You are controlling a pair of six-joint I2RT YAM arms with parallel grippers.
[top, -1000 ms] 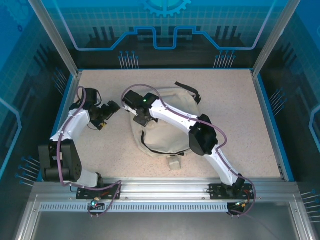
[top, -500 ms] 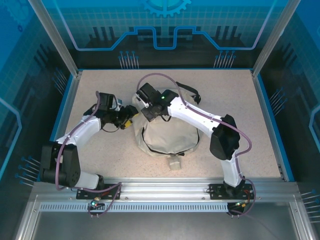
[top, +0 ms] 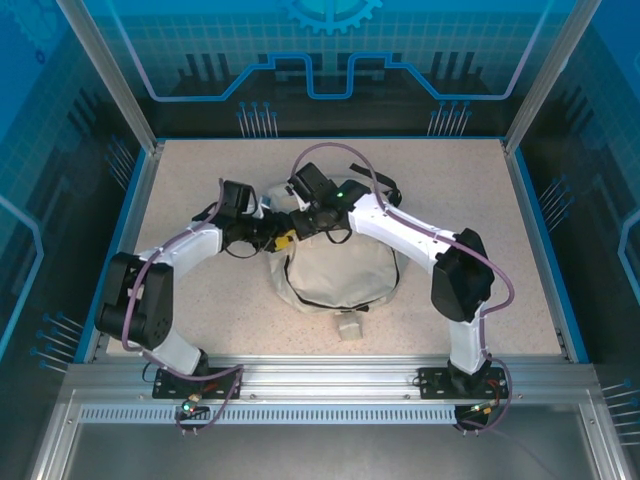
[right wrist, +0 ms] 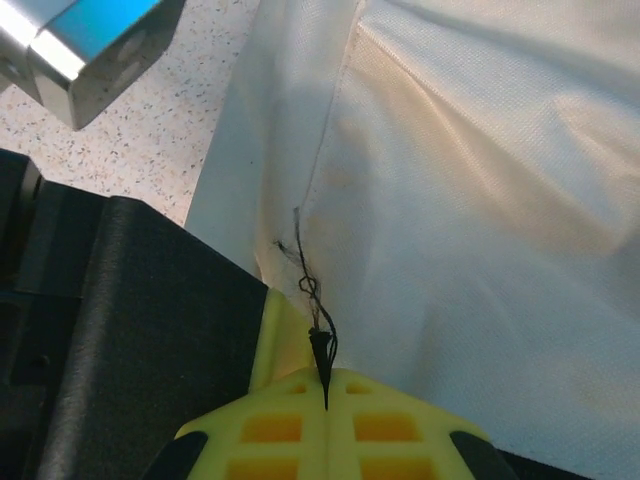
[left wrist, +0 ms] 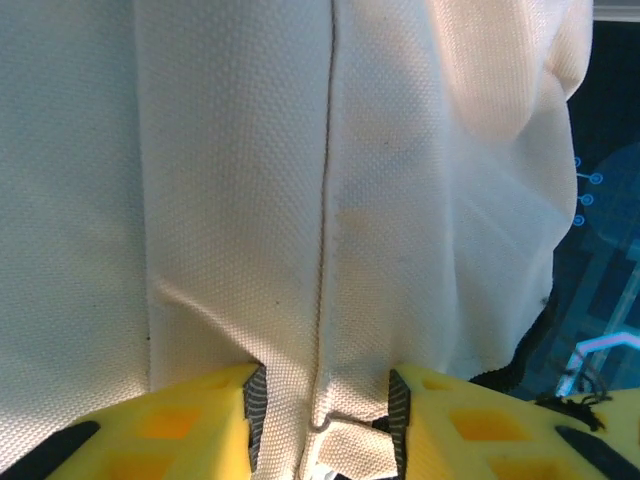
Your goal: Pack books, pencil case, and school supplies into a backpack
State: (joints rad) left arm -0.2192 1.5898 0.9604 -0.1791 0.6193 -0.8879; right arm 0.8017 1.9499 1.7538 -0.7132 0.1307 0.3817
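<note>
The right gripper, with the frayed black cord at its fingers, should not open here by the left gripper; it next moves toward the right side of the backpack and will open only there.
The cream-white backpack (top: 340,272) lies slumped in the middle of the table, its dark strap (top: 385,186) at the far side and its beige tag (top: 348,326) at the near side. Both grippers meet at its upper left corner. My left gripper (top: 281,240) (left wrist: 322,388) stands open, its yellow fingers (left wrist: 190,425) on either side of a seamed fold of the backpack's fabric (left wrist: 400,200). My right gripper (top: 302,224) (right wrist: 326,378) is shut, pinching a thin black cord (right wrist: 318,345) at the edge of the backpack's cloth (right wrist: 480,200). The books are out of view.
The speckled table (top: 470,200) is ringed by a blue rim and glass walls. In the right wrist view a black arm housing (right wrist: 120,330) sits close on the left, with a metal block (right wrist: 90,40) above it.
The left arm has swung toward the right one. The left gripper travelled right to the backpack's upper left corner, and the right gripper shifted right and back along that edge.
</note>
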